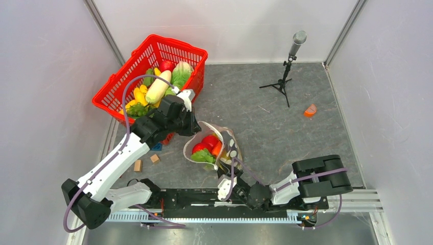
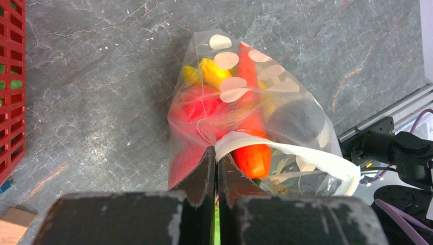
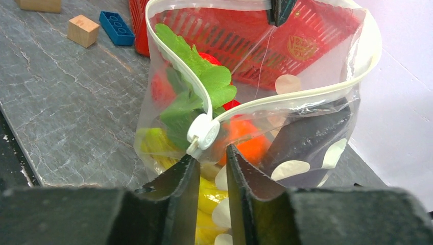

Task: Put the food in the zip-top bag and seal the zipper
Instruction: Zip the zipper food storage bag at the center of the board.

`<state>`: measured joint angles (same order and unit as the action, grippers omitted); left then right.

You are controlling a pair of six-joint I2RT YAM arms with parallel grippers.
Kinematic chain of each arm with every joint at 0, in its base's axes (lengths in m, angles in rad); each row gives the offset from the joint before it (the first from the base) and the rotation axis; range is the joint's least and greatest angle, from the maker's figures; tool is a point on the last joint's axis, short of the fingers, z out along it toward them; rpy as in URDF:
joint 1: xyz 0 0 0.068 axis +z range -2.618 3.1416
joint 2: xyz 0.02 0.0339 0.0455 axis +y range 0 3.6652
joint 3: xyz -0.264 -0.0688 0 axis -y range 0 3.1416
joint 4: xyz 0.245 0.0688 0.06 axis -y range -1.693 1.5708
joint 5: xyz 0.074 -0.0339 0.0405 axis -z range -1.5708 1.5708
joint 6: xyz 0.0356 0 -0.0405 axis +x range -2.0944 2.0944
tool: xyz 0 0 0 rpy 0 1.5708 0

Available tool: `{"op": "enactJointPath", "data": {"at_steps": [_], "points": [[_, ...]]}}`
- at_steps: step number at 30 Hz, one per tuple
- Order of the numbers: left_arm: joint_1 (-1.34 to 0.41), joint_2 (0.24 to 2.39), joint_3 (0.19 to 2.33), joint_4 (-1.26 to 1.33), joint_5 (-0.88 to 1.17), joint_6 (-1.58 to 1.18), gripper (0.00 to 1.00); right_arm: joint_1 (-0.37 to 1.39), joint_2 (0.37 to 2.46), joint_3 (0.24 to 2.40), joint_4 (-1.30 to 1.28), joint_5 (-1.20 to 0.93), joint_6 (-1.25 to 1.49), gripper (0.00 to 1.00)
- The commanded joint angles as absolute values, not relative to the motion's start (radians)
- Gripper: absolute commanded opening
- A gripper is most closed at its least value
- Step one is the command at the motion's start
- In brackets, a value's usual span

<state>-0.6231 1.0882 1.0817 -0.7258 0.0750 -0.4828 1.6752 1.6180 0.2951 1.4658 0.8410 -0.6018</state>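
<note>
Next, my left gripper moves slightly toward the red basket before opening, to stretch the far end of the bag's rim away from the slider (image 3: 203,131), since the bag's opening bows wide.
The zip-top bag (image 1: 230,145) stands open-mouthed mid-table, clear with white dots. Inside it is food: red pieces (image 1: 207,144), a green leaf (image 3: 196,76), an orange piece (image 2: 254,158) and yellow ones (image 2: 213,71). My left gripper (image 1: 193,127) (image 2: 217,153) is shut on the far end of the bag's rim, holding it up. The white zipper (image 3: 306,92) loops round the mouth, with its slider (image 3: 203,131) at the near end. My right gripper (image 3: 210,150) (image 1: 224,173) is just below the slider; its jaws have a narrow gap, with bag film showing through.
A red basket (image 1: 153,51) at the back left holds more toy food (image 1: 157,87). Two wooden cubes (image 1: 138,165) (image 1: 154,158) and a blue brick (image 1: 157,147) lie left of the bag. A microphone stand (image 1: 286,76) and an orange piece (image 1: 310,110) are at the back right.
</note>
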Motion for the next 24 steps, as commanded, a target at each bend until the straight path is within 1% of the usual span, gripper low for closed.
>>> {"op": "enactJointPath", "data": {"at_steps": [1, 2, 4, 6, 8, 10, 11, 12, 16, 24], "points": [[-0.619, 1.056, 1.089, -0.683, 0.097, -0.518, 0.02, 1.667, 1.612, 0.331, 1.797, 0.851, -0.61, 0.28], [-0.618, 1.057, 1.085, -0.683, 0.098, -0.519, 0.02, 1.666, 1.61, 0.332, 1.802, 0.853, -0.611, 0.28], [-0.618, 1.053, 1.08, -0.682, 0.099, -0.521, 0.02, 1.662, 1.607, 0.336, 1.803, 0.855, -0.607, 0.22], [-0.619, 1.048, 1.075, -0.682, 0.097, -0.521, 0.02, 1.661, 1.603, 0.336, 1.815, 0.859, -0.604, 0.2], [-0.618, 1.044, 1.071, -0.683, 0.097, -0.521, 0.02, 1.659, 1.595, 0.336, 1.819, 0.872, -0.603, 0.11], [-0.618, 1.034, 1.068, -0.683, 0.091, -0.521, 0.02, 1.658, 1.581, 0.33, 1.826, 0.892, -0.604, 0.06], [-0.618, 1.032, 1.068, -0.689, 0.081, -0.521, 0.02, 1.658, 1.574, 0.324, 1.83, 0.906, -0.603, 0.02], [-0.618, 1.03, 1.071, -0.693, 0.072, -0.519, 0.02, 1.658, 1.559, 0.315, 1.834, 0.912, -0.598, 0.0], [-0.617, 1.028, 1.093, -0.723, 0.02, -0.5, 0.02, 1.658, 1.471, 0.267, 1.803, 0.93, -0.567, 0.0], [-0.598, 1.038, 1.161, -0.785, -0.067, -0.456, 0.02, 1.65, 1.089, 0.164, 1.364, 0.882, -0.371, 0.0]]}}
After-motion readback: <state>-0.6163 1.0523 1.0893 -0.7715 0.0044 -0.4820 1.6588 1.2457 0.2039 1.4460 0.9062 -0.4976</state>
